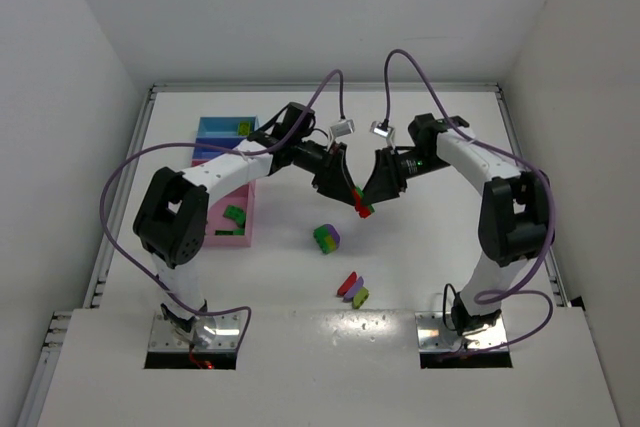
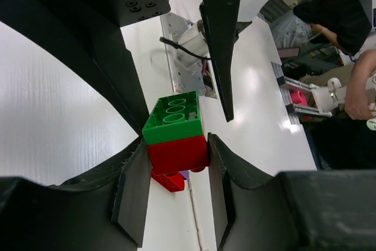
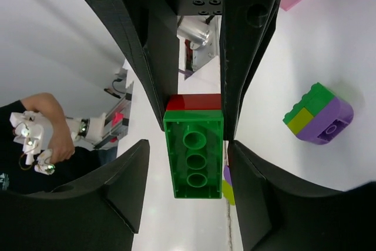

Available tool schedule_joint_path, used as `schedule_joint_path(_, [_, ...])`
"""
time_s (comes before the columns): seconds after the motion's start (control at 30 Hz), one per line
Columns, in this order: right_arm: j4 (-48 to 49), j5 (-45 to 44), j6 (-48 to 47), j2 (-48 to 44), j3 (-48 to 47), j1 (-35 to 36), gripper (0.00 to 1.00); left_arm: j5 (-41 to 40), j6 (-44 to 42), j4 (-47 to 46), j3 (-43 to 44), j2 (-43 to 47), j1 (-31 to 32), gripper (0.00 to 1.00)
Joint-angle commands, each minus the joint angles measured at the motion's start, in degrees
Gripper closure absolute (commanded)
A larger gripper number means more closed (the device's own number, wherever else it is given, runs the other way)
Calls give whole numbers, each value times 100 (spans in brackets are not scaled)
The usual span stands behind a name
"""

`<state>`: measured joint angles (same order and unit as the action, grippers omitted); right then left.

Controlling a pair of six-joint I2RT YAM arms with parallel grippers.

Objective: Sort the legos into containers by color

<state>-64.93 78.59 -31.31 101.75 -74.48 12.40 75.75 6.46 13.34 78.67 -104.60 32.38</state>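
My left gripper moves to the left in the top view over the pink tray's far end next and releases the red brick, as green bricks lie nearer.
A stack of a red brick (image 2: 176, 154) and a green brick (image 2: 173, 116) hangs above the table centre (image 1: 361, 204). My left gripper (image 2: 176, 145) is shut on the red brick, with both pads against its sides. My right gripper (image 3: 188, 145) faces it from the right (image 1: 372, 197). It is open, with the green brick (image 3: 194, 163) between its fingers and a gap on each side. The containers stand at the left: a light blue tray (image 1: 215, 127), a darker blue tray (image 1: 203, 151) and a pink tray (image 1: 240, 240).
A green, yellow-green and purple block (image 1: 327, 238) lies on the table just below the grippers and shows in the right wrist view (image 3: 320, 116). Loose red (image 1: 347, 282), purple (image 1: 354, 288) and yellow-green (image 1: 360, 296) bricks lie nearer the front. Green bricks (image 1: 235, 214) lie in the pink tray.
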Motion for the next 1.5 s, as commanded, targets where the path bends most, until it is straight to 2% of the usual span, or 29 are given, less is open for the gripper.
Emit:
schedule_joint_path(0.0, [94, 526, -165, 29, -322, -19, 43, 230, -119, -104, -10, 220, 111, 99])
schedule_joint_path(0.03, [94, 526, -217, 29, -322, -19, 46, 230, -119, -104, -10, 168, 111, 99])
schedule_joint_path(0.1, [94, 526, -218, 29, -322, -19, 59, 230, -119, -104, 42, 168, 111, 99])
schedule_joint_path(0.13, [94, 526, -218, 29, -322, -19, 71, 230, -119, -104, 43, 168, 111, 99])
schedule_joint_path(0.17, [94, 526, -218, 29, -322, -19, 76, 230, -119, -104, 43, 168, 111, 99])
schedule_joint_path(0.33, [94, 579, -270, 29, -269, -141, 92, 230, -119, -104, -9, 168, 111, 99])
schedule_joint_path(0.47, [-90, 649, -454, 29, -269, -387, 100, 125, -180, -104, -255, 281, 41, 99])
schedule_joint_path(0.7, [-652, 755, -982, -209, -269, -1231, 100, -156, -417, -104, -941, 642, -13, 100])
schedule_joint_path(0.9, [-1013, 755, -1421, -279, -217, -1626, 100, -533, -601, 18, -1065, 1071, -293, 100])
schedule_joint_path(1.0, [-1075, 562, -1554, -401, -164, -1627, 100, -1883, -865, 308, -1239, 1528, -513, 100])
schedule_joint_path(1.03, [-1075, 561, -1554, -402, -103, -1627, 100, -2410, -944, 379, -1345, 1974, -513, 100])
schedule_joint_path(1.07, [-1075, 492, -1554, -454, -102, -1627, 100, -3738, -945, 379, -1450, 2204, -513, 100])
schedule_joint_path(1.13, [-1075, 439, -1554, -403, -102, -1627, 100, -4933, -1006, 519, -1732, 2801, -627, 100])
schedule_joint_path(1.17, [-1075, 438, -1554, -350, -154, -1627, 100, -5782, -1006, 572, -1794, 2917, -723, 100])
schedule_joint_path(1.27, [-1198, 438, -1554, -270, -304, -1627, 100, -6910, -1006, 968, -1794, 2989, -1303, 100])
schedule_joint_path(1.4, [-1364, 543, -1484, -16, -427, -1574, 100, -7380, -1068, 1074, -1733, 2779, -2374, 100])
schedule_joint_path(1.47, [-1304, 544, -1352, -15, -427, -1574, 100, -7451, -945, 1144, -1662, 2629, -2630, 100])
